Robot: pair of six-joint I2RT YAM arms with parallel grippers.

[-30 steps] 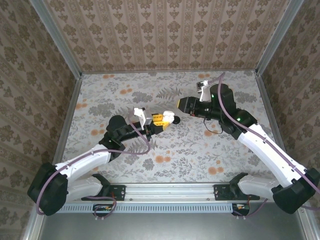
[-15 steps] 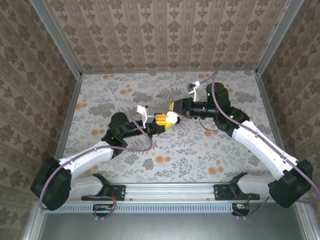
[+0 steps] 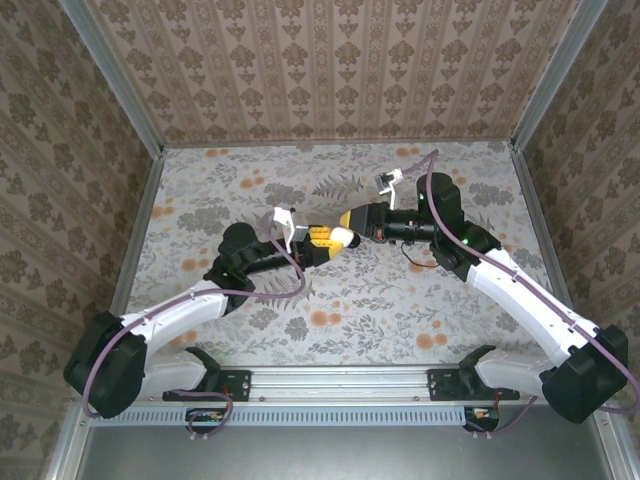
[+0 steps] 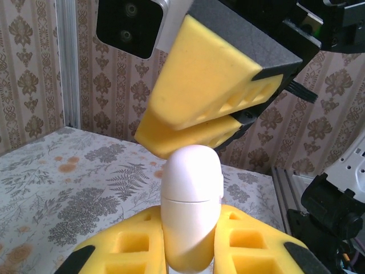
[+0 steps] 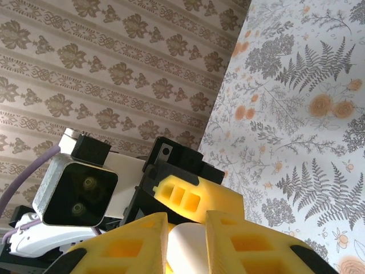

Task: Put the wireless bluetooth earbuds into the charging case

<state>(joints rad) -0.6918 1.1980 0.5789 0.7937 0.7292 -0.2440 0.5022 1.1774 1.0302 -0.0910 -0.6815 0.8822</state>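
My left gripper moves down and away from my right gripper next, fingers tipping downward. It then frees the case (image 3: 342, 236) (image 4: 191, 200) on the floral tablecloth, since it hangs above it.
A white oval charging case (image 4: 191, 200) with a seam around its middle stands upright between the yellow foam fingers of my left gripper (image 4: 191, 221), which is shut on its lower half. In the top view both grippers meet above the table's middle, left gripper (image 3: 322, 238) and right gripper (image 3: 347, 220) tip to tip at the case (image 3: 342, 236). My right gripper (image 5: 187, 225) has its fingertips against the case's top (image 5: 188, 245). The earbuds are hidden.
The floral tablecloth (image 3: 350, 290) lies below both grippers, which hang above it. Patterned walls and aluminium posts (image 3: 130, 110) close off the back and sides. A thin dark cable (image 3: 420, 263) loops under the right arm.
My right gripper has moved left to the case and its fingertips have come up against the case's top. The left arm has moved the case slightly toward it.
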